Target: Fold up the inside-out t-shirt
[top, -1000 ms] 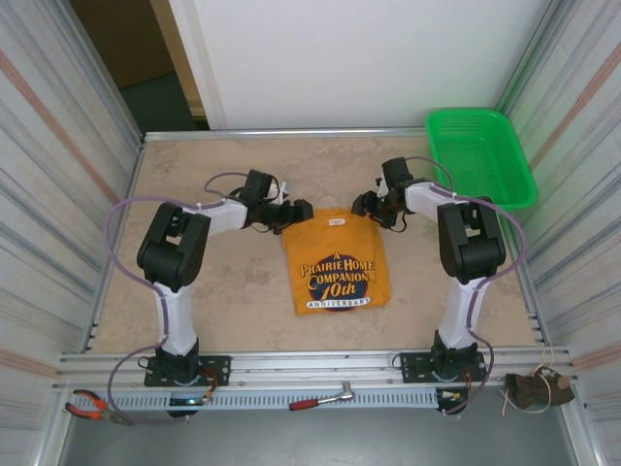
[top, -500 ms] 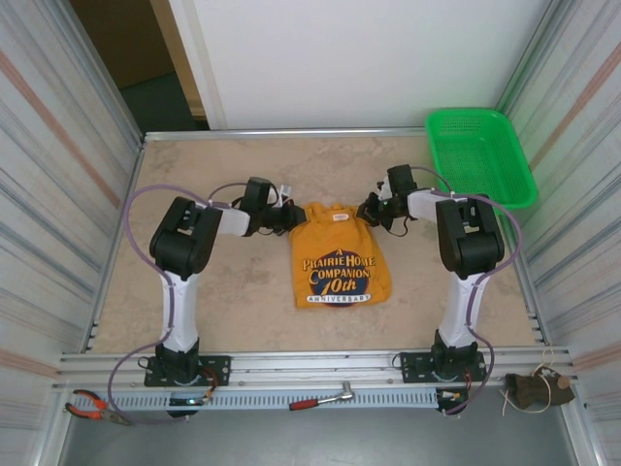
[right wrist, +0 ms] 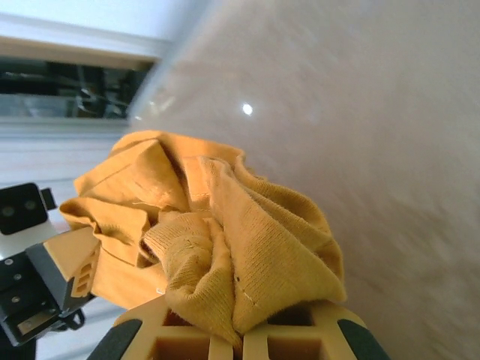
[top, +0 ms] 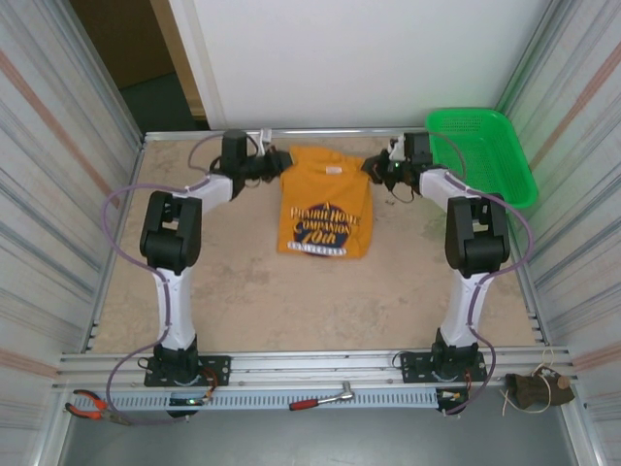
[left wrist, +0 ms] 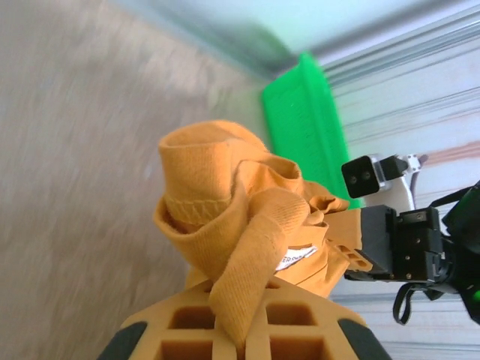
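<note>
My left gripper lowers the shirt's corner while drawing back next and releases it on the tabletop below, as the shirt's top hangs raised.
The right-side-out t-shirt point(top: 325, 199) is mustard-orange and hangs stretched between both grippers near the table's back edge, its dark blue printed graphic point(top: 325, 229) facing up. My left gripper point(top: 275, 162) is shut on the shirt's upper left corner. In the left wrist view a bunched ribbed fold point(left wrist: 225, 202) is pinched between the left gripper's point(left wrist: 240, 334) jaws. My right gripper point(top: 376, 167) is shut on the upper right corner. A crumpled wad of cloth point(right wrist: 247, 232) is clamped in the right gripper point(right wrist: 241, 341). The shirt's lower hem rests on the table.
A green basket point(top: 480, 155) stands at the back right, close to the right arm. The back rail point(top: 330, 133) runs just behind the shirt. Corrugated walls close in both sides. Pliers point(top: 92, 406) and a ratchet point(top: 325, 398) lie on the front rail.
Both grippers closed on the shirt's top corners and carried it from the table's middle toward the back edge. The arms stretched forward and the shirt spread wider at the top.
</note>
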You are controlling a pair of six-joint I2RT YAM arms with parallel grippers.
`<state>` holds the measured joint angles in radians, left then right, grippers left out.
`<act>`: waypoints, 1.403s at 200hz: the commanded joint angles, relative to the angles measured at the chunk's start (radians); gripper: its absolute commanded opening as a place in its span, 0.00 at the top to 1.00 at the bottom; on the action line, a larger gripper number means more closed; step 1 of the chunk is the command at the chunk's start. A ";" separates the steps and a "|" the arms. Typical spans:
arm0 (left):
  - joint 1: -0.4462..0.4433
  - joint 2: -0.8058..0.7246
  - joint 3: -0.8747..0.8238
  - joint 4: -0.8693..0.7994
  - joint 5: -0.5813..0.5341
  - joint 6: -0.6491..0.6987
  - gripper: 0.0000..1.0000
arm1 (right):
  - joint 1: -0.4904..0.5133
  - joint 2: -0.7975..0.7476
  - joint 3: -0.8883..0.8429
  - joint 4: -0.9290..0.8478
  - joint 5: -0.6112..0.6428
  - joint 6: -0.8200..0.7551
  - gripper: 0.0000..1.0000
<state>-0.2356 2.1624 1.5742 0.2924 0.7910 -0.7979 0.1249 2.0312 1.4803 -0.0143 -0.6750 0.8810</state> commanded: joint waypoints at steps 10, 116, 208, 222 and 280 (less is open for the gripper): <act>0.011 0.051 0.277 -0.121 0.065 0.020 1.00 | -0.020 0.037 0.186 0.012 -0.028 0.084 1.00; -0.046 -0.432 -0.520 0.286 0.030 0.042 1.00 | 0.040 -0.472 -0.525 0.215 0.060 0.033 1.00; -0.152 -0.460 -0.681 0.176 -0.241 0.285 1.00 | 0.103 -0.552 -0.657 0.140 0.283 -0.139 1.00; -0.150 -0.430 -0.638 0.151 -0.281 0.309 1.00 | 0.095 -0.502 -0.604 0.147 0.297 -0.150 1.00; -0.118 -0.208 -0.425 0.018 -0.395 0.384 1.00 | 0.070 -0.155 -0.298 0.093 0.320 -0.169 1.00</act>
<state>-0.3721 1.8626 1.0718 0.3935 0.4828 -0.4862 0.2028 1.7504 1.0836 0.1188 -0.3878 0.7464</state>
